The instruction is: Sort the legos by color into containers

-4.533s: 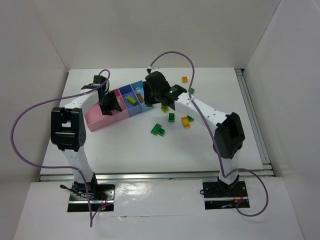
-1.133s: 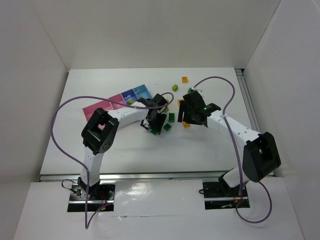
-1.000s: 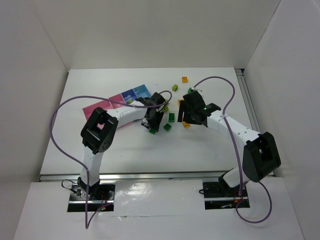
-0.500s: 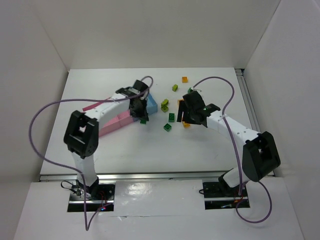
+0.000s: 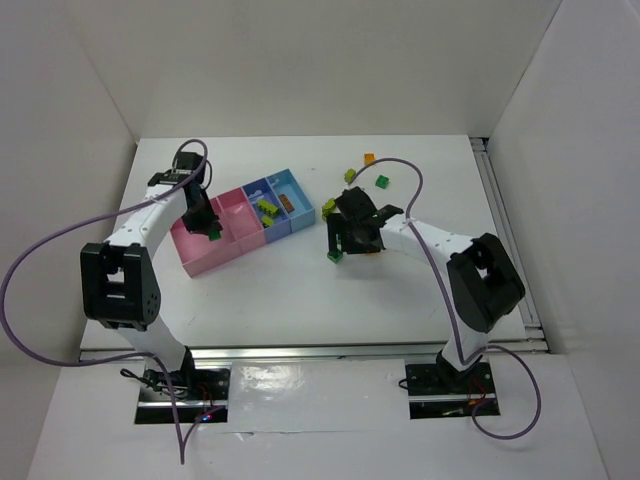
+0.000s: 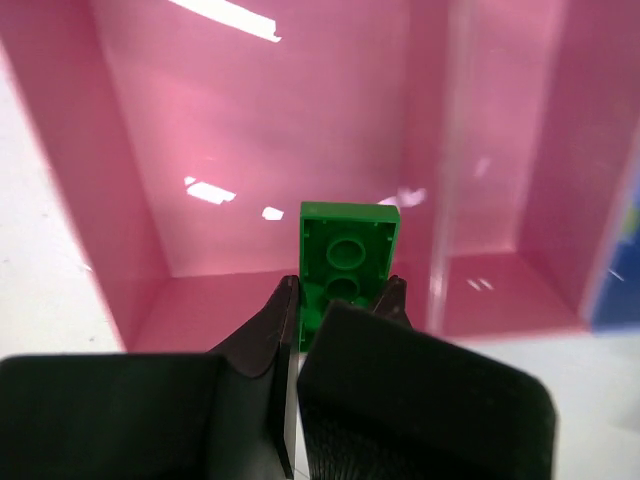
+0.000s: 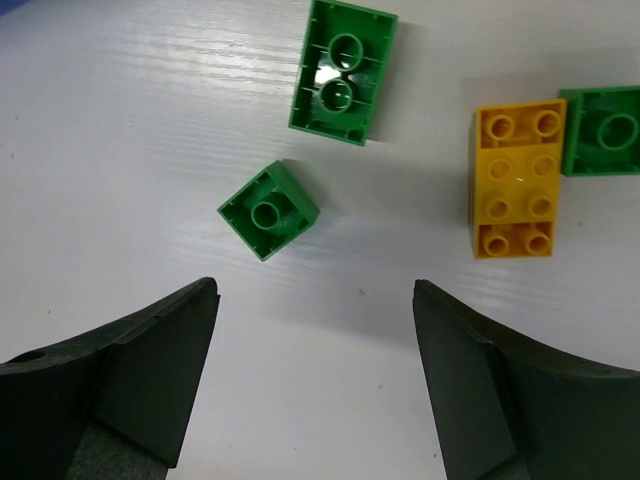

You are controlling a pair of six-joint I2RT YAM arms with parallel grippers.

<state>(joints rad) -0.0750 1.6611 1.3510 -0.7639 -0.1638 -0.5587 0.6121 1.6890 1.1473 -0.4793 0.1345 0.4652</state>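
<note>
The right gripper moves toward the left in the wrist view next and lowers its open fingers around the small green lego (image 5: 335, 256) (image 7: 268, 212), as it lies below the gripper.
My left gripper (image 5: 207, 222) hangs over the pink containers (image 5: 207, 256) at the left end of the row, shut on a dark green lego (image 5: 213, 232). In the left wrist view that green lego (image 6: 348, 248) sticks out from between the fingers (image 6: 343, 290), underside up, above the pink bin floor (image 6: 250, 130). My right gripper (image 5: 343, 243) stands open over the table. Beneath it lie a small green lego (image 7: 268, 210), a longer green lego (image 7: 343, 70), an orange lego (image 7: 517, 180) and another green one (image 7: 603, 130); nothing is between its fingers (image 7: 312, 295).
The blue containers (image 5: 296, 205) right of the pink ones hold lime legos (image 5: 265, 208) and a brown one (image 5: 285, 203). Loose legos lie farther back: lime (image 5: 351, 175), orange (image 5: 369, 158), green (image 5: 382, 181), lime (image 5: 329, 207). White walls surround the table.
My left gripper shut on the green lego at mid-table and carried it left to above the pink bin. My right gripper moved left and opened wider.
</note>
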